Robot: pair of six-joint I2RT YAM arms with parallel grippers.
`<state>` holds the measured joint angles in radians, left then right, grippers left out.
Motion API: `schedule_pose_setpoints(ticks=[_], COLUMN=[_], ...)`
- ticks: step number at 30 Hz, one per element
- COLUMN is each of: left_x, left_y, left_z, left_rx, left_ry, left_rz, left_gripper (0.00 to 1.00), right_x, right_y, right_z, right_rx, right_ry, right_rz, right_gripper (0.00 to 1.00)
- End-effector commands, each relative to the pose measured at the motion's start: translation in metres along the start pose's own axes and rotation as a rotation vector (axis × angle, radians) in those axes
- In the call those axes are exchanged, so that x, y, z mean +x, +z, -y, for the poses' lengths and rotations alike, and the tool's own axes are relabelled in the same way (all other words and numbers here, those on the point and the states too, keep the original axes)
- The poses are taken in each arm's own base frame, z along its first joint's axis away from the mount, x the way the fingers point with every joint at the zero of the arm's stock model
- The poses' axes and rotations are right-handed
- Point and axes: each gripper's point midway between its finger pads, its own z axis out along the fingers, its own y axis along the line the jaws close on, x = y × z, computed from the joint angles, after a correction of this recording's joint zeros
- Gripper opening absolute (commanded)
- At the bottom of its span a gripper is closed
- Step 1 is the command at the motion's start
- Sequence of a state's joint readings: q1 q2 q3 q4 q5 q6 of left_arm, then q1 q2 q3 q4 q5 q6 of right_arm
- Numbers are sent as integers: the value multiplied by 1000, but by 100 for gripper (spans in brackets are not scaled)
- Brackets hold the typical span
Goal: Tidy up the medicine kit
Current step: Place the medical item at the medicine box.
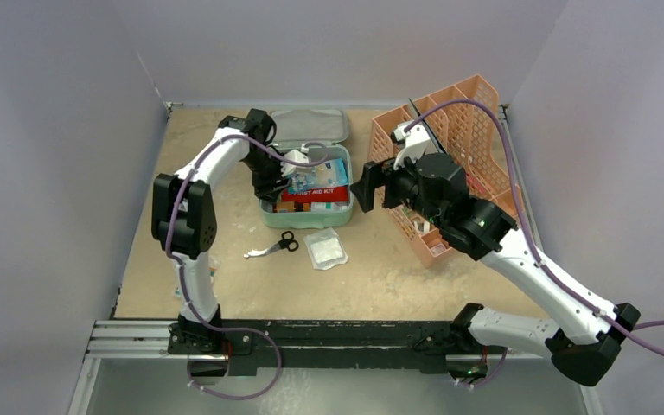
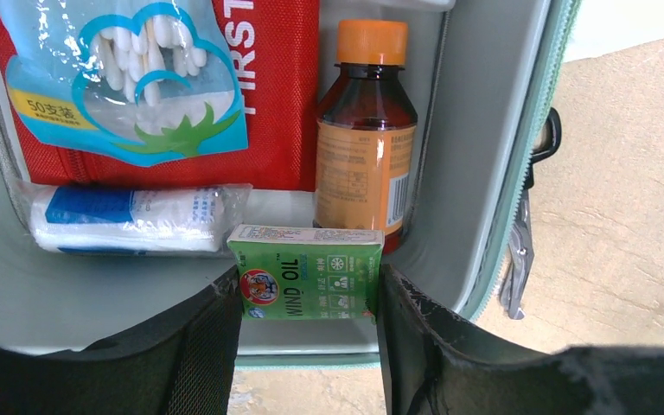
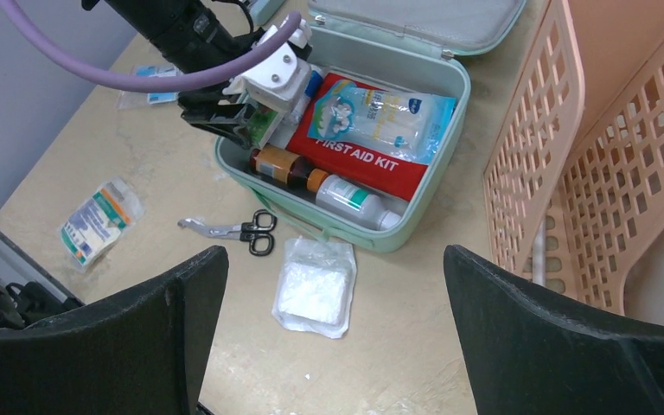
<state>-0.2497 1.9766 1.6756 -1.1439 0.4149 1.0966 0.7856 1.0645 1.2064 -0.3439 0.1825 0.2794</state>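
The part of the kit beside the gauze roll is empty, with its bottom bare. My left gripper will next lower the green Wind Oil box (image 2: 307,272) onto the bottom of the kit there and let it go.
The mint-green medicine kit (image 1: 307,219) lies open, its lid (image 1: 311,125) folded back behind it. It holds a red FIRST AID pouch (image 2: 268,104), a cotton swab bag (image 2: 130,78), a brown bottle with an orange cap (image 2: 365,147), a wrapped gauze roll (image 2: 125,220) and a white bottle (image 3: 350,199). My left gripper (image 2: 309,298) is inside the kit's left end (image 1: 272,186), shut on a green Wind Oil box (image 2: 307,272). My right gripper (image 3: 333,255) is open and empty, hovering right of the kit (image 1: 365,186).
Black-handled scissors (image 1: 275,246) and a white gauze packet (image 1: 325,249) lie on the table in front of the kit. A small printed packet (image 3: 99,220) lies farther left. The peach mesh rack (image 1: 467,130) stands at the right, under my right arm.
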Motion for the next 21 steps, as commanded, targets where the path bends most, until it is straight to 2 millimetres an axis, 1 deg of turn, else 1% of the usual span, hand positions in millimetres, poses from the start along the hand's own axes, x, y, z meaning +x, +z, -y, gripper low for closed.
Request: schedule_pose_setpoints(ticks=[1,7,11,16,21], left_x=[-7,1,8,16,19], left_y=[1,11,16,22,19], left_z=[-8,-12,-10,-10,-10], left_rx=[-4,-3,6,-2,-28], left_ry=[62,83,79,81,94], left_rz=[-27,-106,-157,-200,-240], left_gripper=[42,43,43,47,52], right_x=[-15,-13,-12,-10,-11], right_y=[-8,-11,-10,-8,-8], right_z=[1,1,0,1,1], right_rx=[10,3,-1,-1,-3], right_ry=[-2,-6,-9,-20,-20], right_rz=[56,58,54,45,51], right_gripper=[96,96,96,97,97])
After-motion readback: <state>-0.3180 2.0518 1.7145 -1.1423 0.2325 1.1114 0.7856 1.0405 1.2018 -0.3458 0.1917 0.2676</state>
